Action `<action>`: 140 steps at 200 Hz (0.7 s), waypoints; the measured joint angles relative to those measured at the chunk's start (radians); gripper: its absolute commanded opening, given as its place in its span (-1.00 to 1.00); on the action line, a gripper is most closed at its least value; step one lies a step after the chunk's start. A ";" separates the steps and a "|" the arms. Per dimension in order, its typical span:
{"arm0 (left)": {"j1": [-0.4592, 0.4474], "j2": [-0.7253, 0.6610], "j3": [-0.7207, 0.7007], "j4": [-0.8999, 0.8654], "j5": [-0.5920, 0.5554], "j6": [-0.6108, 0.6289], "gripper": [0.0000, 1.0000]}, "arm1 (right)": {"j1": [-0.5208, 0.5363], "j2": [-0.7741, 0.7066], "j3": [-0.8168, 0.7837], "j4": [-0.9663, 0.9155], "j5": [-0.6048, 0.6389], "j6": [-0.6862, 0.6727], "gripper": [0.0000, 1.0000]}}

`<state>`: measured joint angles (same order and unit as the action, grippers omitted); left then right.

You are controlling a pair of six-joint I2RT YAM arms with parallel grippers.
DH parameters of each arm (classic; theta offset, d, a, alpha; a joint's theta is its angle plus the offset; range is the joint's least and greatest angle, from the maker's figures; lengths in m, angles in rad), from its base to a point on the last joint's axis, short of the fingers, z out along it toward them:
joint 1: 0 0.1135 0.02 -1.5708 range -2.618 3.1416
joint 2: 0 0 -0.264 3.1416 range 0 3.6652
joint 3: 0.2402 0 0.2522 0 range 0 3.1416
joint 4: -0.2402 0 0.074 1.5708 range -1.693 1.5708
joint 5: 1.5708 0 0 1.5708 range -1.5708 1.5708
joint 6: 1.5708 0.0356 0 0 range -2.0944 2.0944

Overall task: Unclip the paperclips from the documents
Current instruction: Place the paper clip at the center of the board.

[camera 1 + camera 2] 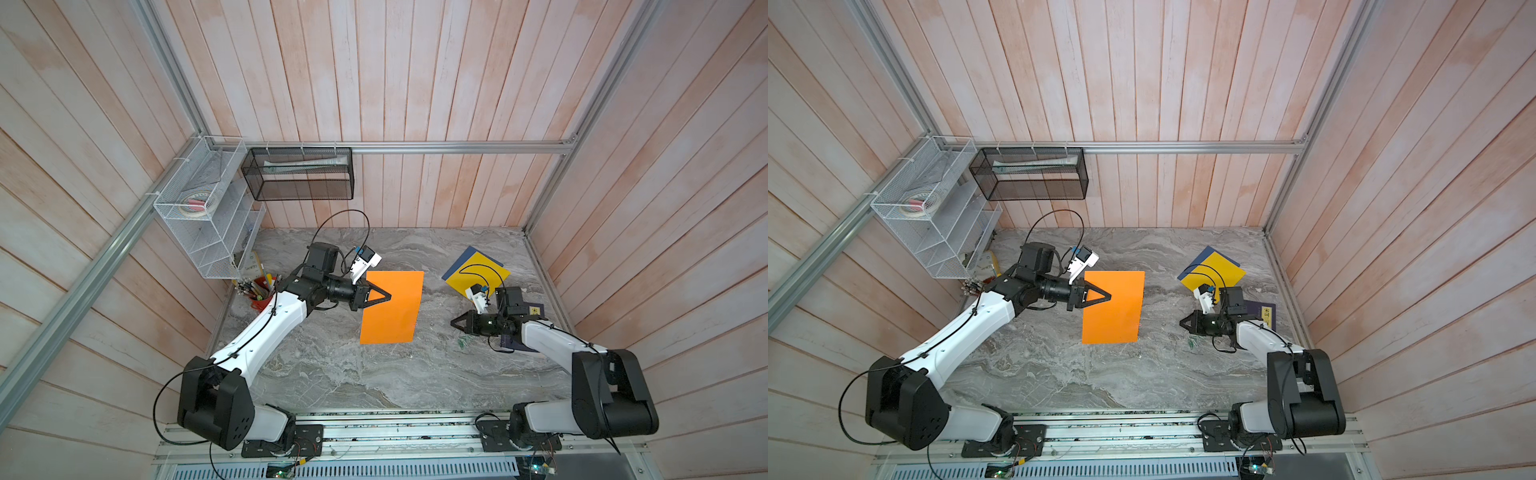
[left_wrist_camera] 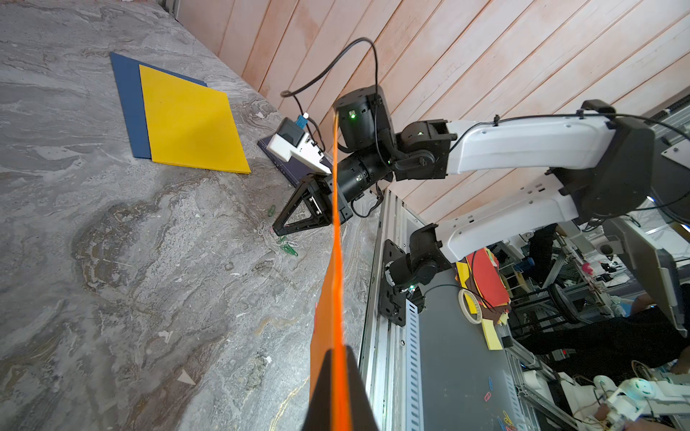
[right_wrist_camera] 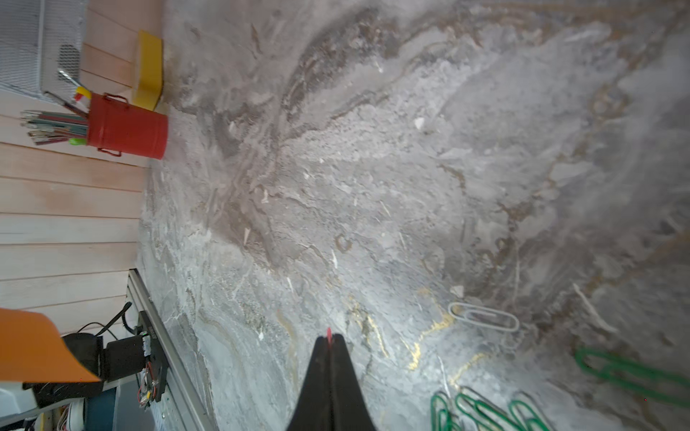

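Observation:
A clear spot on the bare tabletop (image 1: 454, 332) (image 3: 420, 339) beside the silvery paperclip is below the fingers of my right gripper. I will lower my right gripper toward it next and release the pink paperclip there.
The orange document (image 1: 395, 311) is held up off the marble table by its left edge, with my left gripper (image 1: 388, 297) shut on it; in the left wrist view the sheet (image 2: 336, 261) runs edge-on out of the shut jaws (image 2: 338, 354). My right gripper (image 1: 453, 323) hovers low over the table to the right, shut on a pink paperclip whose tip (image 3: 329, 332) pokes out between the jaws (image 3: 329, 337). Loose paperclips lie beside it: a silvery one (image 3: 483, 316) and several green ones (image 3: 485, 410). The yellow document (image 1: 478, 276) lies on the dark blue one (image 1: 465, 259) at the back right.
A navy book with a gold label (image 1: 534, 311) lies under the right arm. A red cup of pens and pencils (image 1: 259, 295) stands at the left wall, below a white wire rack (image 1: 208, 208) and a black mesh basket (image 1: 299, 174).

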<state>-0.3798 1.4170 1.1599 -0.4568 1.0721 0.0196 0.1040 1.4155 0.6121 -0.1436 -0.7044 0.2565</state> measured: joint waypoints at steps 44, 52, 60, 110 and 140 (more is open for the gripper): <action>0.000 0.000 0.000 0.000 -0.001 0.003 -1.00 | 0.000 0.065 0.021 -0.031 0.051 -0.003 -0.88; 0.000 0.000 0.000 0.000 -0.001 0.003 -1.00 | 0.000 0.074 0.026 -0.036 0.058 -0.003 -0.88; 0.000 0.000 0.000 0.000 -0.001 0.003 -1.00 | 0.000 0.083 0.032 -0.038 0.063 -0.003 -0.86; 0.000 0.000 0.000 0.000 -0.004 0.004 -1.00 | 0.006 0.135 0.060 -0.048 0.091 -0.018 -0.83; 0.000 0.000 0.000 0.000 -0.004 0.004 -1.00 | 0.020 0.155 0.076 -0.060 0.111 -0.023 -0.79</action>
<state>-0.3798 1.4170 1.1599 -0.4572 1.0683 0.0235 0.1242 1.5707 0.6876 -0.2039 -0.5938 0.2340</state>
